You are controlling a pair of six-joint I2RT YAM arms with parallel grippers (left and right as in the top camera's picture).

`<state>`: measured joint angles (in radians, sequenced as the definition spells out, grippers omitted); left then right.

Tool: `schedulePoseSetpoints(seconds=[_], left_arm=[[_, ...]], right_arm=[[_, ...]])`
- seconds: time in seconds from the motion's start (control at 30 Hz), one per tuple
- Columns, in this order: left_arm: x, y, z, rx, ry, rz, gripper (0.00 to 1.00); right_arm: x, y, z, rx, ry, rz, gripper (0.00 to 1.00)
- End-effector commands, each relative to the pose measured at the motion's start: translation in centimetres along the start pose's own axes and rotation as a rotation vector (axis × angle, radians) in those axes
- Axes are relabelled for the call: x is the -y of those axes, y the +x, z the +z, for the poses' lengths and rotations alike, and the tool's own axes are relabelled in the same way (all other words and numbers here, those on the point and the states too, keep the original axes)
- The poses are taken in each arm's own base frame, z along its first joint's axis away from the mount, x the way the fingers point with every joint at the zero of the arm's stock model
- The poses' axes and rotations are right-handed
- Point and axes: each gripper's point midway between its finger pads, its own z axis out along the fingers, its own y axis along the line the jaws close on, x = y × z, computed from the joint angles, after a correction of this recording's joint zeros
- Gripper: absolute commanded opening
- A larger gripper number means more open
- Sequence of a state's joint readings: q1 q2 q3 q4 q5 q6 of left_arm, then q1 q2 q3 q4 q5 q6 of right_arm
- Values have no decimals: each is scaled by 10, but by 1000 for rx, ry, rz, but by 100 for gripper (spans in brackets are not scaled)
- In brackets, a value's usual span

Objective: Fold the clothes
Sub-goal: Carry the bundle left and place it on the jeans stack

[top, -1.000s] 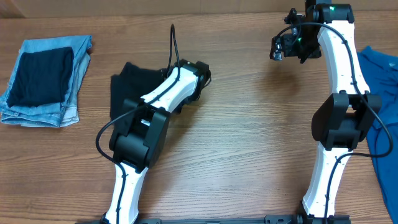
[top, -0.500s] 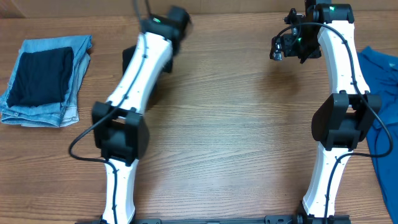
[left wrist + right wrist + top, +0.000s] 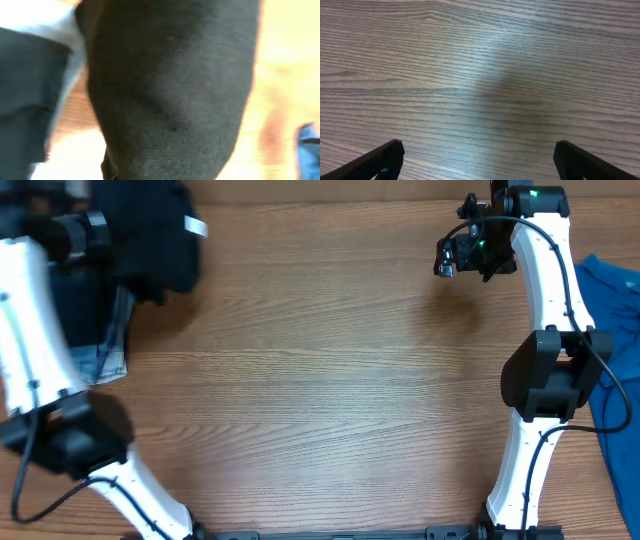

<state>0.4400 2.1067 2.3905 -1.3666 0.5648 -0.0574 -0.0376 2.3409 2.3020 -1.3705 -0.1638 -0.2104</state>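
Observation:
My left gripper needs to move down next, back over the folded light-blue jeans (image 3: 103, 350), and release the shirt's edge there, because the tagged edge of the black T-shirt (image 3: 150, 240) still hangs out past the stack.
The black T-shirt (image 3: 150, 240) hangs bunched and blurred at the far left of the overhead view, a small white tag (image 3: 196, 227) showing at its right edge. My left gripper (image 3: 100, 235) sits against the shirt's left side, its fingers hidden by the cloth; the shirt is lifted with it. In the left wrist view black fabric (image 3: 170, 90) fills the middle of the frame and no fingers show. My right gripper (image 3: 455, 256) is open and empty above bare table at the back right; its fingertips (image 3: 480, 160) are spread wide over wood.
The folded light-blue jeans (image 3: 106, 362) lie at the left edge, mostly covered by my left arm and the shirt. A bright blue garment (image 3: 612, 300) lies at the right edge beside the right arm. The table is brown wood (image 3: 340, 380).
My left arm has swung from the table's centre-left up and far to the left, carrying the black T-shirt over the jeans pile. The right arm has not moved.

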Motion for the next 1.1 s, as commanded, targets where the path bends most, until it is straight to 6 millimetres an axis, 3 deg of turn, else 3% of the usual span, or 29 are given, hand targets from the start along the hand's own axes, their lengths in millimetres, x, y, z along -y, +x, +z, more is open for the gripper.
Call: schedulePoseSetpoints(seconds=[0.0,0.07,0.13,0.27,0.37,0.57,0.8,0.97,1.07], left_arm=[[4,-20,-63,146,283,56,4],[-27,-24,-81,193,249,32,4],[-56,-23,-85,213,238,-3,4],[-56,-49,-82,294,407,-107,4],[-75,-74,-71,355,273,-254,4],[-79,-101,-42,460,52,-354,4],[-80,-129,-18,598,95,-412,4],[-101,-116,10,581,85,-420,4],[-119,-93,38,516,55,-443,4]], right_arm=[[-1,-4,-6,19,9,-9,100],[-1,-4,-6,19,9,-9,100],[-1,-4,-6,19,9,-9,100],[-1,-4,-6,19,9,-9,100],[-1,-4,-6,19,9,-9,100],[-1,-4,-6,19,9,-9,100],[-1,-4,-6,19,9,-9,100],[-1,-4,-6,19,9,-9,100],[-1,-4,-6,19,9,-9,100]])
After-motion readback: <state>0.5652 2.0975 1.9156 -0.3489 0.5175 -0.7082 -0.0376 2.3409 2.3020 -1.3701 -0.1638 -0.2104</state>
